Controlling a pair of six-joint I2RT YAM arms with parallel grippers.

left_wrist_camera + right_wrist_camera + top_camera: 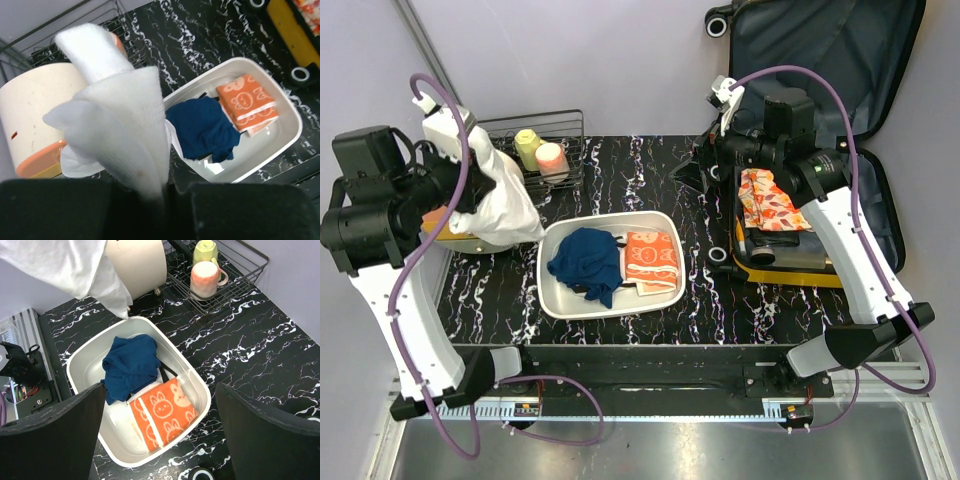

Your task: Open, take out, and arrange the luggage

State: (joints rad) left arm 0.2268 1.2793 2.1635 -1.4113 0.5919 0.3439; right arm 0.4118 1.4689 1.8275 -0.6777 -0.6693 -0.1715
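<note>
The white tray already holds a garment and towel, so my left gripper will next leave the round container, then lower the white cloth onto the blue garment.
The luggage, a yellow shell with dark lining, lies open at the right of the table, lid leaning back. An orange patterned cloth rests inside it. My left gripper is shut on a white cloth, which hangs over the cream-and-orange container at the left. From above, the left gripper's fingertips are hidden by that cloth. My right gripper hangs open and empty over the table; from above, the right gripper sits between the luggage and the white tray.
The white tray holds a blue garment and a folded orange rabbit towel. A wire rack at the back holds a green cup and a pink cup. The round container stands at the table's left edge.
</note>
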